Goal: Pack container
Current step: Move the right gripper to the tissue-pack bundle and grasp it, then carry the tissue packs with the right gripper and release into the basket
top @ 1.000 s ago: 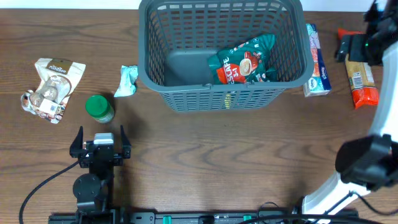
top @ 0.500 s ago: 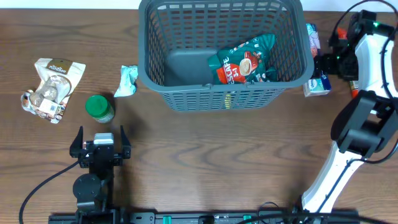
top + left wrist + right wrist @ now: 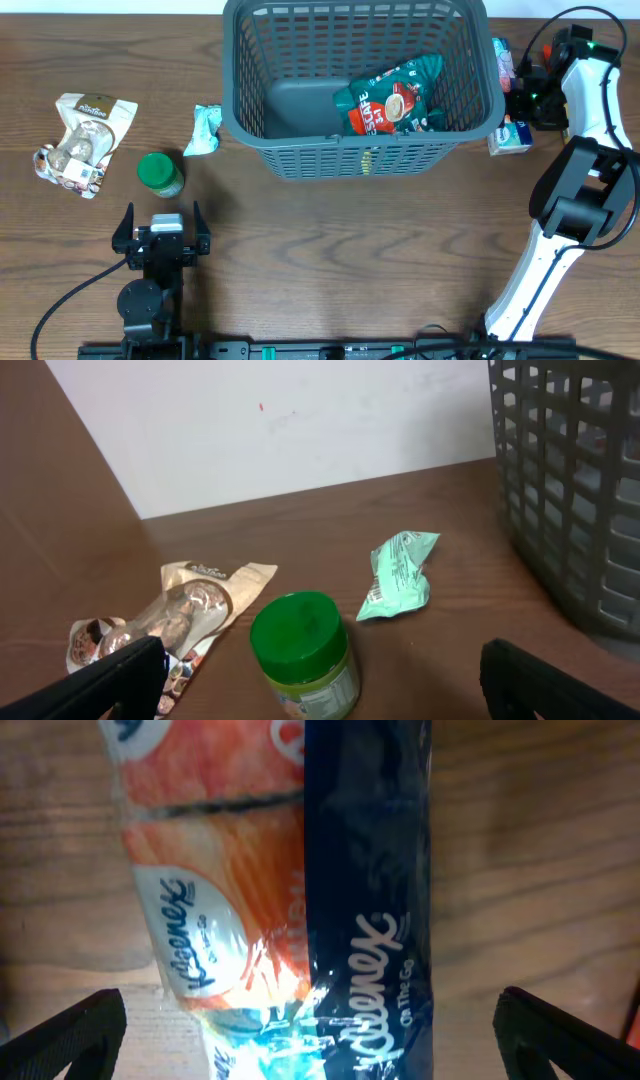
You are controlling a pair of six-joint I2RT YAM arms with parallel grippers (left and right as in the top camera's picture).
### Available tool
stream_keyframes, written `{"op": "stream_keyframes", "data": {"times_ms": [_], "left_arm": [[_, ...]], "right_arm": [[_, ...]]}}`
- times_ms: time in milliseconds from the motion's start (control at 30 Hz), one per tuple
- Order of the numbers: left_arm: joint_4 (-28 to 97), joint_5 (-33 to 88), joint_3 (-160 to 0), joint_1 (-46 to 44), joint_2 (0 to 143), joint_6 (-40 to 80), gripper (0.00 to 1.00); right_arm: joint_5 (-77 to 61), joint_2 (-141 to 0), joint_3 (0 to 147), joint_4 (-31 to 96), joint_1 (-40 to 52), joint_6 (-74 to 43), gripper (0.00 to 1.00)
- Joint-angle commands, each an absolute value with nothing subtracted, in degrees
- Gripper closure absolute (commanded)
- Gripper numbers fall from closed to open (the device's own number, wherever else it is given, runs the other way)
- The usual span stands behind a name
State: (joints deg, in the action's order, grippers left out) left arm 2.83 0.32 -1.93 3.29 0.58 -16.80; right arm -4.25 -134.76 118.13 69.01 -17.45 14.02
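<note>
My right gripper will lower onto the Kleenex tissue pack below it and close across the pack's width, because its spread fingers are already on either side of both long sides of the pack.
The grey lattice container (image 3: pixel 290 145) stands at the back centre with a green coffee bag (image 3: pixel 392 97) lying in its right half. My right gripper (image 3: pixel 522 98) hangs open just outside its right wall, over a Kleenex tissue pack (image 3: pixel 507 138). In the right wrist view the pack (image 3: pixel 330 920) fills the frame between the spread fingers of that gripper (image 3: pixel 320 1040), which are not touching it. My left gripper (image 3: pixel 160 235) rests open and empty near the front left. The left wrist view shows that gripper (image 3: pixel 320 675) in front of a green-lidded jar (image 3: pixel 302 650).
A green-lidded jar (image 3: pixel 160 172), a teal sachet (image 3: pixel 205 130) and a brown snack pouch (image 3: pixel 82 140) lie left of the container. The left wrist view shows the sachet (image 3: pixel 400 572), the pouch (image 3: pixel 185 610) and the container wall (image 3: pixel 570 490). The right arm (image 3: pixel 585 110) spans the right edge.
My right arm has swung in from the right edge and brought its gripper over the tissue pack beside the container. The left arm and the other items have not moved.
</note>
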Motion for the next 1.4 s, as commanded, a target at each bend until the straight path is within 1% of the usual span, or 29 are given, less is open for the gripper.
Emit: {"op": "stream_keyframes", "data": {"times_ms": [0,400,433,467,500,533,567,600,633,667,700,900,1033,1200,1367], "left_arm": [[3.97,0.47,-0.25,3.46,0.23,-17.54,0.02],[3.97,0.47,-0.25,3.46,0.23,-17.54,0.01],[3.97,0.47,-0.25,3.46,0.23,-17.54,0.01],[3.97,0.47,-0.25,3.46,0.23,-17.54,0.02],[3.97,0.47,-0.25,3.46,0.23,-17.54,0.01],[3.97,0.47,-0.25,3.46,0.23,-17.54,0.01],[3.97,0.47,-0.25,3.46,0.23,-17.54,0.01],[3.97,0.47,-0.25,3.46,0.23,-17.54,0.01],[3.97,0.47,-0.25,3.46,0.23,-17.54,0.01],[3.97,0.47,-0.25,3.46,0.23,-17.52,0.01],[3.97,0.47,-0.25,3.46,0.23,-17.54,0.01],[3.97,0.47,-0.25,3.46,0.23,-17.52,0.01],[3.97,0.47,-0.25,3.46,0.23,-17.54,0.01],[3.97,0.47,-0.25,3.46,0.23,-17.54,0.01],[3.97,0.47,-0.25,3.46,0.23,-17.54,0.01]], "right_arm": [[-4.99,-135.37,117.08,68.25,-17.72,14.87,0.01],[-4.99,-135.37,110.08,63.79,-17.69,14.85,0.01],[-4.99,-135.37,109.78,63.77,-17.69,14.85,0.07],[-4.99,-135.37,109.56,63.77,-17.69,14.85,0.18],[-4.99,-135.37,109.4,63.77,-17.72,14.85,0.36],[-4.99,-135.37,109.32,63.77,-17.72,14.85,0.62],[-4.99,-135.37,109.32,63.81,-17.72,14.85,0.75],[-4.99,-135.37,109.32,63.86,-17.72,14.83,0.8],[-4.99,-135.37,109.32,63.86,-17.69,14.83,0.78],[-4.99,-135.37,109.32,63.96,-17.69,14.83,0.95],[-4.99,-135.37,109.32,64.1,-17.69,14.83,0.99],[-5.02,-134.72,109.49,65.56,-17.69,14.61,0.99],[-4.97,-131.46,109.51,65.06,-17.69,13.04,0.99],[-4.89,-123.31,109.51,62.59,-17.72,10.39,0.99],[-1.39,-113.32,109.51,59.94,-17.78,7.27,0.99]]}}
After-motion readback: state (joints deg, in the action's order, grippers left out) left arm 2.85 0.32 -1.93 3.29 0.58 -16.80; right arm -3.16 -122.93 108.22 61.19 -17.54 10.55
